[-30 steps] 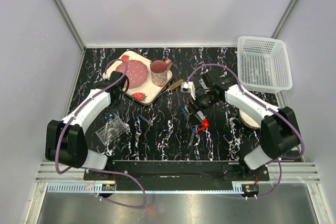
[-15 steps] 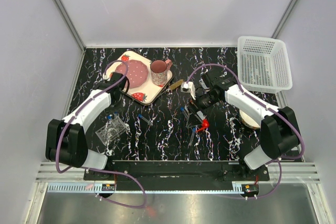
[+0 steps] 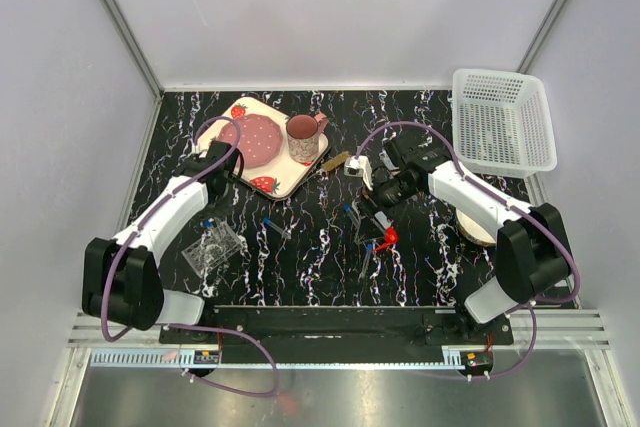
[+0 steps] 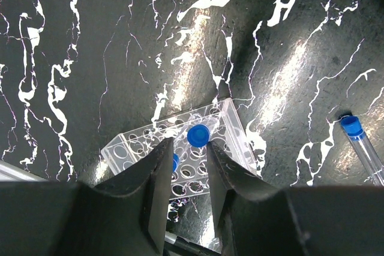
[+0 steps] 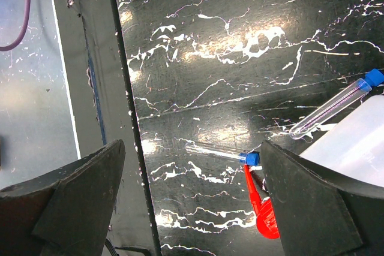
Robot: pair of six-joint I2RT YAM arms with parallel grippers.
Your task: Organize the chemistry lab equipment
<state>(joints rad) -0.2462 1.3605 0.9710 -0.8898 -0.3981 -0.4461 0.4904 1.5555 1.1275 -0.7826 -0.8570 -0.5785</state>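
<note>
I should move my right gripper to the right in the wrist view, turn it and lower it over the tube's capless end (image 5: 306,125), as the tube by the bottle (image 5: 354,142) lies at a slant below my gripper.
The clear tube rack (image 3: 215,245) stands at the front left with two blue-capped tubes (image 4: 198,135) in its holes. My left gripper (image 3: 212,179) hovers above it, jaws slightly apart and empty; in the left wrist view (image 4: 187,155) the rack (image 4: 138,148) shows through the gap. My right gripper (image 3: 374,215) is wide open and empty over the translucent squeeze bottle (image 5: 354,142) with its red cap (image 3: 388,237). A loose tube (image 5: 219,151) lies between its fingers and another (image 5: 336,103) beside the bottle. More loose tubes (image 3: 278,227) lie mid-table. A wooden-handled tool (image 3: 335,162) lies by the tray.
The strawberry tray (image 3: 275,182) with pink plate and mug (image 3: 303,139) sits at the back left. A white basket (image 3: 503,132) stands at the back right. A cream bowl (image 3: 470,229) lies partly under my right arm. A loose tube (image 4: 360,142) lies right of the rack.
My left gripper has moved only slightly and is still above the rack. The right arm has not moved.
</note>
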